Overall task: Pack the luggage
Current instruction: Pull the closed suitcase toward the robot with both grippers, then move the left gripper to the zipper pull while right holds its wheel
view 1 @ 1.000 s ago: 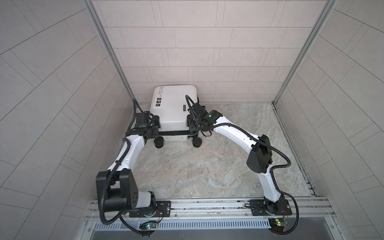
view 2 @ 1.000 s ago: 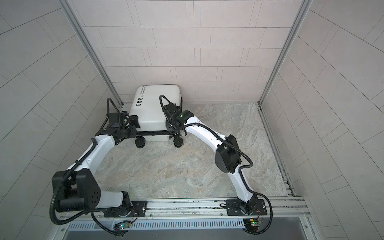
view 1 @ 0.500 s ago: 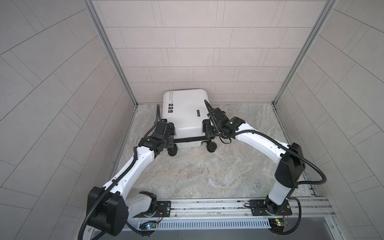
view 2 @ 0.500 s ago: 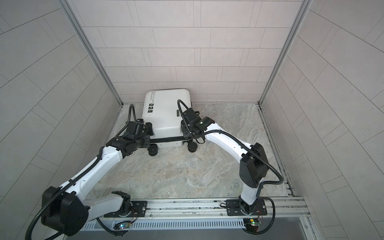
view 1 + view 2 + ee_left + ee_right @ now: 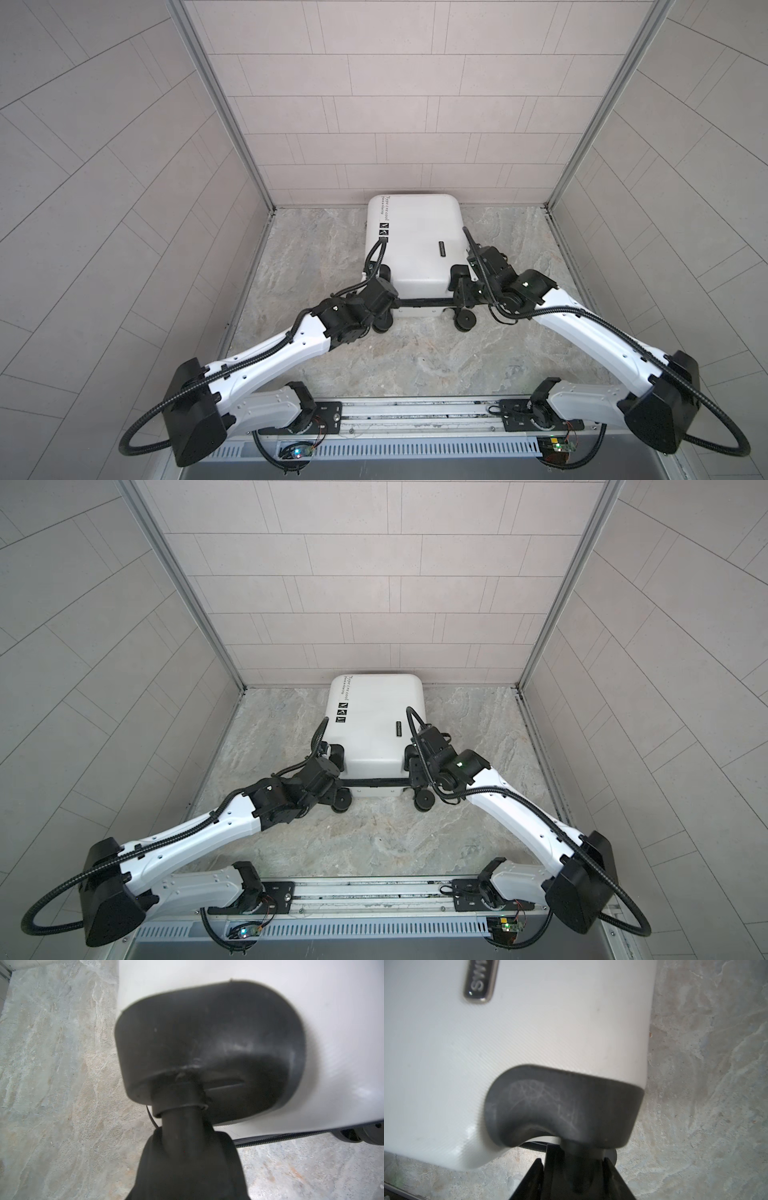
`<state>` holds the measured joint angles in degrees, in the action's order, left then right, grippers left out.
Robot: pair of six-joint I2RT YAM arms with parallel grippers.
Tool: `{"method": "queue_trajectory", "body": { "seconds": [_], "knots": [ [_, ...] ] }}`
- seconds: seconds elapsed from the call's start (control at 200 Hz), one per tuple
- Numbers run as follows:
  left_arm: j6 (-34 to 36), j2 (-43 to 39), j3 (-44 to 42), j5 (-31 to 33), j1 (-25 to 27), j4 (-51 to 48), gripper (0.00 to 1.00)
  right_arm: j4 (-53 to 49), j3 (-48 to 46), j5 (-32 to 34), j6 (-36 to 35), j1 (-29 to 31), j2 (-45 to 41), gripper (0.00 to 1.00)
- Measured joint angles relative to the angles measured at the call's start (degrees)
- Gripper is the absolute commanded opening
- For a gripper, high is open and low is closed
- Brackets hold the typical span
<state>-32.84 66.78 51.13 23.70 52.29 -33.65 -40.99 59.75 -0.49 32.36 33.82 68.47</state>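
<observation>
The right gripper draws the wheel mount [image 5: 458, 276] [image 5: 576, 1110] back and to the robot's right next, then releases it, since the suitcase's far end lies by the back edge of the work area.
The luggage [image 5: 415, 237] [image 5: 374, 721] is a closed white hard-shell suitcase with a black zipper band. It lies flat against the back wall, wheels toward me, in both top views. My left gripper [image 5: 384, 286] [image 5: 330, 766] holds its near-left wheel mount. In the left wrist view that black wheel housing [image 5: 207, 1043] fills the frame, its stem running into the left gripper [image 5: 187, 1147]. My right gripper [image 5: 461, 286] [image 5: 413, 766] holds the near-right wheel mount. The right wrist view shows the right gripper [image 5: 575, 1157] with a finger on either side of the stem under the housing [image 5: 560, 1105].
Tiled walls close the cell on the left, right and back, and the suitcase's far end is close to the back wall. Two lower spinner wheels [image 5: 465, 321] [image 5: 380, 324] rest on the marble floor. The arms' base rail [image 5: 415, 411] runs along the front.
Both arms have drawn back and swung the luggage from the back-left corner rightward to the middle of the back wall. Both grippers have kept their hold on the wheel mounts.
</observation>
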Motion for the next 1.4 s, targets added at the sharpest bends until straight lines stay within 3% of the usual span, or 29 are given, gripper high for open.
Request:
{"method": "queue_trajectory", "body": {
  "seconds": [0.295, 0.61, 0.695, 0.816, 0.921, 1.036, 1.216, 1.311, 1.401],
  "knots": [
    [-4.2, 4.6, 2.3, 2.8, 6.7, 0.6, 0.02, -1.1, -7.2, 0.4, 0.9, -2.1, -10.6, 0.24],
    [-4.3, 6.8, 4.1, 4.2, 7.7, 0.7, 0.06, -2.3, -7.7, -0.1, 0.7, -4.0, -11.8, 0.26],
    [-4.2, 6.7, 4.0, 4.5, 7.8, 1.0, 0.22, -2.3, -7.7, -0.5, 0.6, -4.3, -11.8, 0.35],
    [-3.5, 5.4, 2.6, 5.0, 7.8, 2.5, 0.54, -2.6, -7.7, -0.9, -0.9, -4.5, -11.5, 0.77],
    [-0.2, 2.1, 2.2, 5.8, 8.6, 3.9, 0.66, -4.1, -7.7, -0.5, -2.8, -5.1, -10.5, 0.94],
    [3.6, -4.6, 3.0, 7.4, 9.3, 4.7, 0.8, -6.2, -6.8, -0.3, -4.2, -5.6, -10.4, 0.99],
    [8.3, -13.0, 3.8, 10.3, 8.3, 3.8, 0.92, -8.2, -2.4, -0.2, -5.8, -6.1, -10.4, 0.99],
    [9.4, -16.7, 3.1, 8.6, 4.0, 3.8, 0.92, -8.8, 0.0, -0.2, -6.4, -6.3, -10.5, 0.99],
    [8.7, -18.8, 1.1, 4.1, -3.8, 4.3, 0.91, -8.9, 1.4, -0.5, -6.9, -6.3, -10.7, 0.99]
  ]
}}
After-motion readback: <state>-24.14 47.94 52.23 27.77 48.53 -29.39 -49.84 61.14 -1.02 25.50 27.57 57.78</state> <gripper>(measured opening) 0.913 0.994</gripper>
